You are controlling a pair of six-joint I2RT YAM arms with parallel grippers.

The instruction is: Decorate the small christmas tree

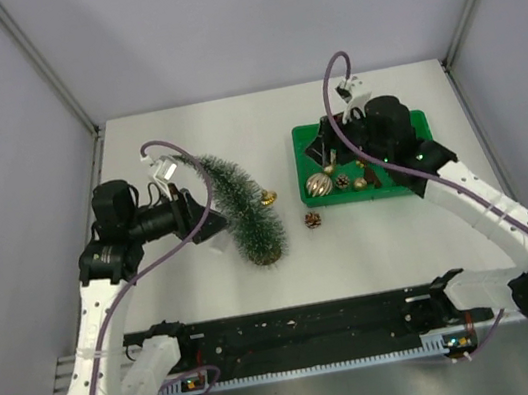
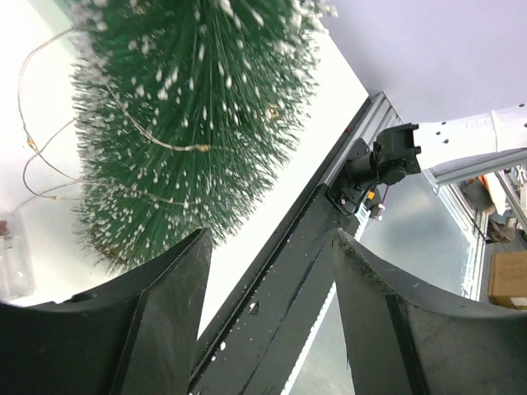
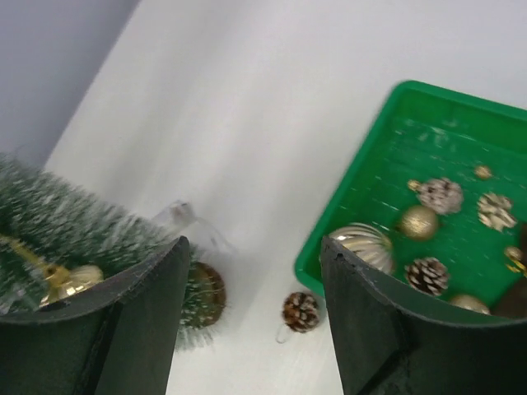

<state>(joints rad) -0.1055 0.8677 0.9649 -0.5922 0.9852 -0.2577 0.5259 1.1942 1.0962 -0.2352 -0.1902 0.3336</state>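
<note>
I will next move my empty right gripper down and to its right in the top view, to where the brown ribbon's far end lies.
The small christmas tree (image 1: 242, 206) is dark green with white flecks and a brown disc base; in the top view its tip points to the back left. A thin light wire (image 2: 123, 115) and a gold ornament (image 1: 268, 198) hang on it. My left gripper (image 1: 213, 224) is open and empty at the tree's left side, and the tree (image 2: 177, 123) fills the upper left of its wrist view. My right gripper (image 1: 323, 159) is open and empty over the left end of the green tray (image 1: 414, 187). A pine cone (image 1: 312, 220) lies on the table between tree and tray.
The tray (image 3: 346, 206) holds a ribbed gold bauble (image 3: 362, 245), a small gold ball (image 3: 418, 222) and several pine cones. A clear battery box (image 2: 10, 255) lies by the tree. A black rail (image 1: 306, 327) runs along the near edge. Grey walls enclose the table.
</note>
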